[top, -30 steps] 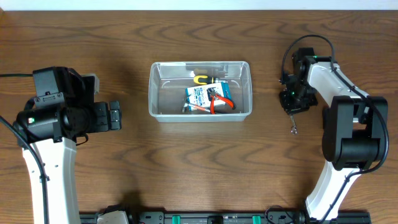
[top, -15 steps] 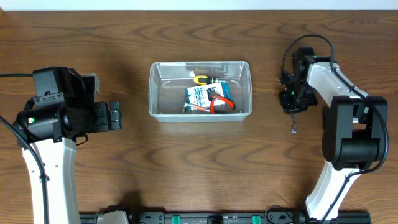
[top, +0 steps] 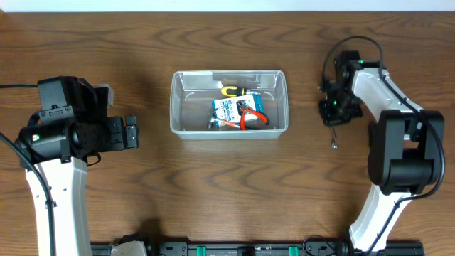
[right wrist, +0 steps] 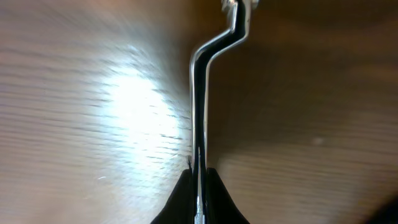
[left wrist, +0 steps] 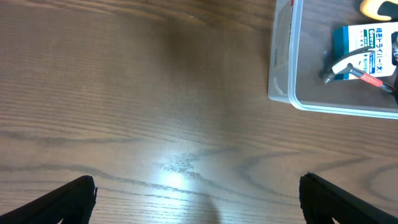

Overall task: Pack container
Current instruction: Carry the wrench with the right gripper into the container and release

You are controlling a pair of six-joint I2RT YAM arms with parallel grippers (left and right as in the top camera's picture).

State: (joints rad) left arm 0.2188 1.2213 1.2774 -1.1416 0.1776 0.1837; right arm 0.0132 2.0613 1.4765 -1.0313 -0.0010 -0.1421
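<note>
I need to raise the thin bent metal tool with my right gripper first, turn across to the packet (top: 232,109) and lower the tool into the container.
The clear plastic container (top: 173,107) stands at the table's middle. It holds a yellow-handled tool (top: 229,90), a blue and white packet (top: 229,110) and red-handled pliers (top: 250,118). My right gripper (top: 334,119) is to the right of the container, shut on a thin bent metal tool (top: 335,142). In the right wrist view the tool (right wrist: 200,106) runs up from between the closed fingers (right wrist: 199,193), just above the wood. My left gripper (top: 131,133) is open and empty, left of the container. The left wrist view shows the container's corner (left wrist: 283,62) and the packet (left wrist: 367,43).
The table is dark brown wood. The left arm's body (top: 64,131) stands at the left, and the right arm's body (top: 398,149) stands at the right. A black rail (top: 234,249) runs along the front edge.
My right gripper has shifted slightly toward the back of the table with the metal tool in it. The left arm has not moved.
</note>
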